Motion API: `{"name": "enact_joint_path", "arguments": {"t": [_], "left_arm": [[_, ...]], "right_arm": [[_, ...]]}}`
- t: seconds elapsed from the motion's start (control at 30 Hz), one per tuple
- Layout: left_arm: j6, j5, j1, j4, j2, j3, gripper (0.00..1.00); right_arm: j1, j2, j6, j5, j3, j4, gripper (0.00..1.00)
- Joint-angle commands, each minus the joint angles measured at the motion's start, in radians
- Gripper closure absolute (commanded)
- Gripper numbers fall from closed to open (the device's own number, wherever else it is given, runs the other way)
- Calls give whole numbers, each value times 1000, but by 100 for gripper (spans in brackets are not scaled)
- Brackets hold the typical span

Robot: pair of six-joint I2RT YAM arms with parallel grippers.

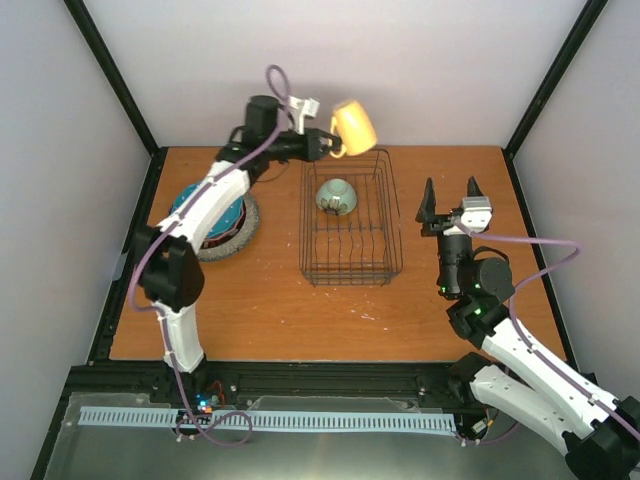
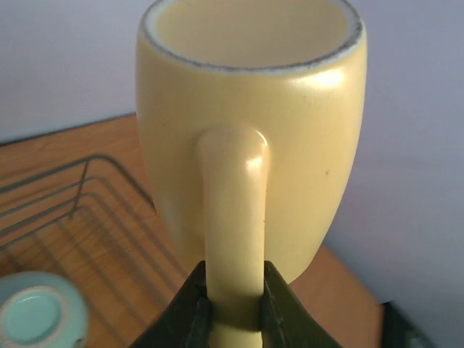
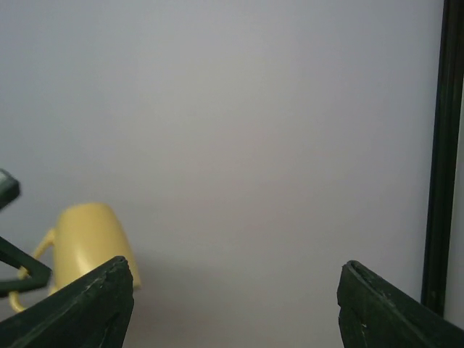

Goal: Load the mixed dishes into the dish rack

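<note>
I need to move my left gripper down and to the right in the top view and let go of the mug [image 1: 354, 126], since bare rack bottom beside the bowl lies below there.
My left gripper [image 1: 333, 146] is shut on the handle of the yellow mug [image 1: 354, 126], which hangs tilted in the air over the middle of the dish rack's far edge. In the left wrist view the handle is pinched between the fingers of that gripper [image 2: 234, 306], and the mug [image 2: 290, 123] shows its open mouth at the top. A pale green bowl [image 1: 336, 196] lies upside down in the rack's far end. Left of the rack is a stack of plates: blue dotted [image 1: 187, 204], pink-red [image 1: 228, 223], grey speckled [image 1: 241, 239]. My right gripper [image 1: 451, 196] stands open and empty, right of the rack.
My left arm reaches over the plate stack and hides much of it. Black frame posts [image 3: 435, 145] stand at the table's corners, with pale walls behind. The right wrist view faces the back wall, with the mug [image 3: 87, 246] at its lower left.
</note>
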Motion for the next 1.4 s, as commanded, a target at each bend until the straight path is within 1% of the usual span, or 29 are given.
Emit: {"name": "enact_joint_path", "arguments": {"t": [0.0,0.07,0.2,0.3,0.43,0.53,0.63,0.77,1.0,1.1,1.37], "left_arm": [[326,-257,-109,-230,127,128,99],[347,-304,-134,-238,159,148,99],[394,-457,-199,-204,165,115,99],[387,-504,-218,-173,166,75,99],[374,-586,-238,-86,143,-21,99],[351,-657,-252,-27,141,-57,99],[324,-744,-275,-28,183,-25,99],[300,-854,-334,-58,285,82,99],[235,-964,-398,-121,426,286,99],[195,-1041,-410,-132,441,309,100],[113,-1190,-428,-124,433,295,99]], "right_arm": [[-9,-40,-17,44,-29,-67,24],[-9,-51,-17,40,-33,-78,24],[-11,-60,-12,36,-43,-86,24],[-12,-64,-3,29,-52,-84,24],[-12,-69,3,17,-56,-88,24],[-13,-73,8,17,-62,-86,25],[-12,-78,20,16,-64,-95,25],[-12,-92,35,8,-66,-104,25],[-14,-128,18,18,-66,-126,25],[-14,-154,6,21,-67,-142,25],[-14,-211,27,17,-74,-195,25]]}}
